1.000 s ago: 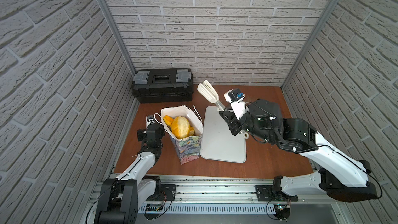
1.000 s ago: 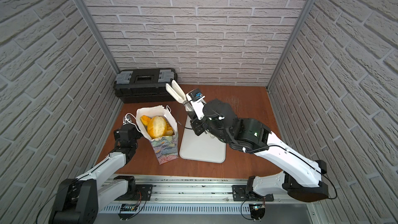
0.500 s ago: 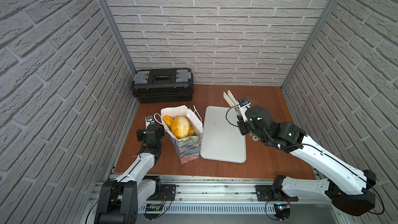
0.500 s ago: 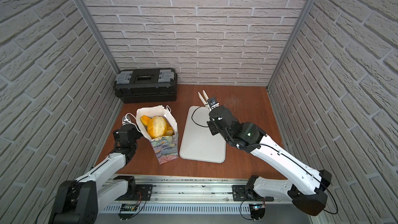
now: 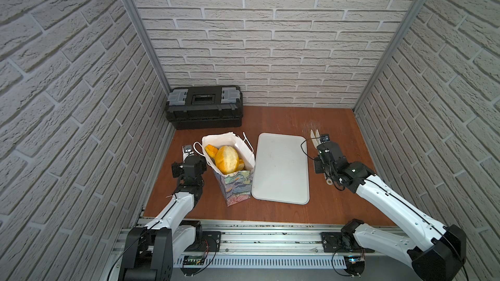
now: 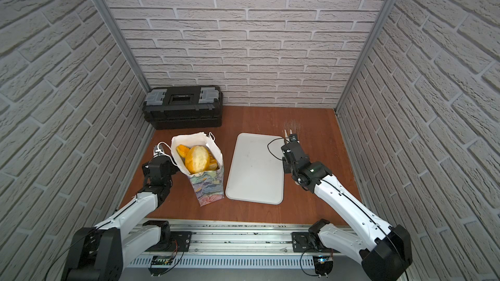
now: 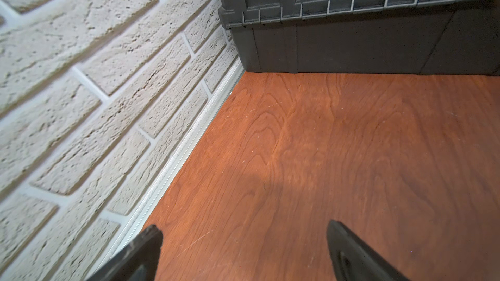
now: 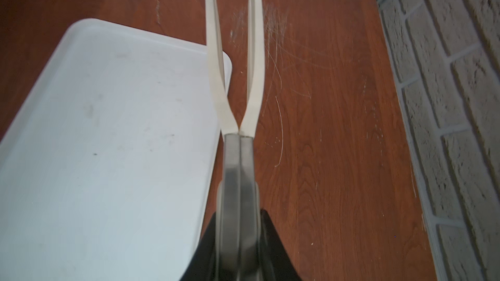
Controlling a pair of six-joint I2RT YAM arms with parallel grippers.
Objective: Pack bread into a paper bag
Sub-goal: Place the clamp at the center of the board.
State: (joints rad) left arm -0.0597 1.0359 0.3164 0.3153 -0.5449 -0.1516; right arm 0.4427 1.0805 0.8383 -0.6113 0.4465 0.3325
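Observation:
I next need to lower my right gripper to the bare wood (image 5: 315, 180) (image 8: 266, 158) beside the tray's edge below it and release the tongs, as the white tray is empty.
The paper bag (image 5: 238, 185) (image 6: 209, 186) stands upright left of the white tray, its painted pattern outside. Bread fills its mouth: a large pale-dusted oval loaf (image 5: 226, 159) (image 6: 197, 159) on top, with smaller golden pieces beside it. My right gripper (image 5: 318, 150) (image 6: 287, 148) (image 8: 238, 217) is shut on the metal handles of white-tipped tongs (image 8: 238, 158), still well above the table by the tray's right edge; nothing is between the tips. My left gripper (image 5: 188, 155) (image 7: 243, 239) stands open and holds nothing, over bare wood between the bag and the left wall.
The white tray (image 5: 281, 168) (image 8: 108, 131) lies bare in the middle of the table. A black toolbox (image 5: 204, 106) (image 7: 351, 22) sits in the back left corner. Brick walls close in on three sides.
My right arm swung the tongs from above the tray's far left corner, near the bag, rightward and down to the tray's right edge. The left arm and bag have not moved.

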